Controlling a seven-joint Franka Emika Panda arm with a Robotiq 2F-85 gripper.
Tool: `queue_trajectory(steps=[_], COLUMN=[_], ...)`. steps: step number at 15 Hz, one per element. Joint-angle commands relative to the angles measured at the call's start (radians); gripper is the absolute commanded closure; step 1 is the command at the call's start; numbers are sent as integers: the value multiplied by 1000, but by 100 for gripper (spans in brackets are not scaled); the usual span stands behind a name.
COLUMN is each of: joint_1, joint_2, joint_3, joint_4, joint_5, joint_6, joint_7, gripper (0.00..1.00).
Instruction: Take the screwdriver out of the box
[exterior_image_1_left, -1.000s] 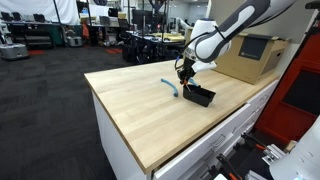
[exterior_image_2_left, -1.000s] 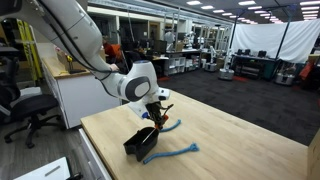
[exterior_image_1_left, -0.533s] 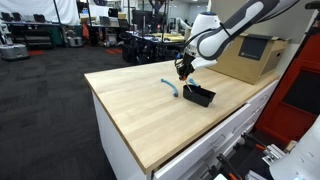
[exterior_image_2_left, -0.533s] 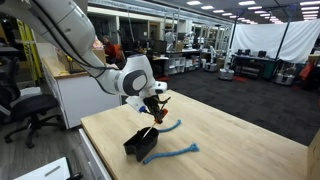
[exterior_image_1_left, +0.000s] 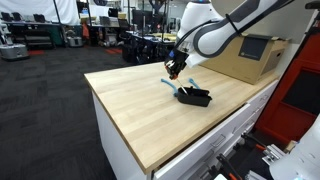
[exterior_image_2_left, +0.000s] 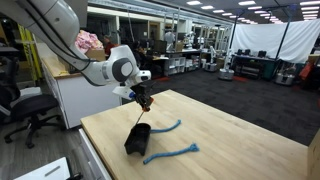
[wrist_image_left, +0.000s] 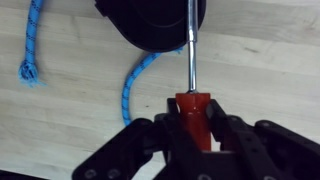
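Observation:
The screwdriver's stem is still in the black box (exterior_image_1_left: 194, 97), so next I need to move my gripper past the box's rim and down to the bare tabletop beside it, and let go of the screwdriver's handle.
My gripper (wrist_image_left: 193, 122) is shut on the orange handle of the screwdriver (wrist_image_left: 191, 60). Its thin metal shaft points down into the black box (wrist_image_left: 150, 25) on the wooden table. In both exterior views the gripper (exterior_image_1_left: 175, 68) (exterior_image_2_left: 143, 100) hangs above the table with the screwdriver's shaft still in the box. The black box (exterior_image_1_left: 194, 97) (exterior_image_2_left: 137, 137) sits below and a little to the side of it. The shaft reaches across the box rim in the wrist view.
Two light-blue ropes lie on the table by the box (exterior_image_2_left: 171, 152) (exterior_image_2_left: 166, 126), also in the wrist view (wrist_image_left: 135, 80). A large brown cardboard box (exterior_image_1_left: 245, 58) stands at the table's far end. The table edge (exterior_image_1_left: 120, 130) is nearby.
The gripper has risen, carrying the screwdriver up. The box has shifted slightly and still sits flat on the table.

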Motion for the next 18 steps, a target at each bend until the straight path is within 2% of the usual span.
queue_trajectory(steps=[1, 6, 8, 10, 12, 18], joint_1=[39, 109, 127, 129, 113, 61], joint_2=[51, 106, 129, 162, 194, 321], joint_3=[64, 103, 113, 125, 131, 128], joint_4=[79, 164, 197, 231, 251, 358], joint_5=[-68, -325, -358, -273, -149, 182], joint_6=[-176, -391, -488, -544, -481, -503], joint_7=[-1, 153, 156, 69, -67, -435], gripper=[92, 92, 92, 92, 92, 92])
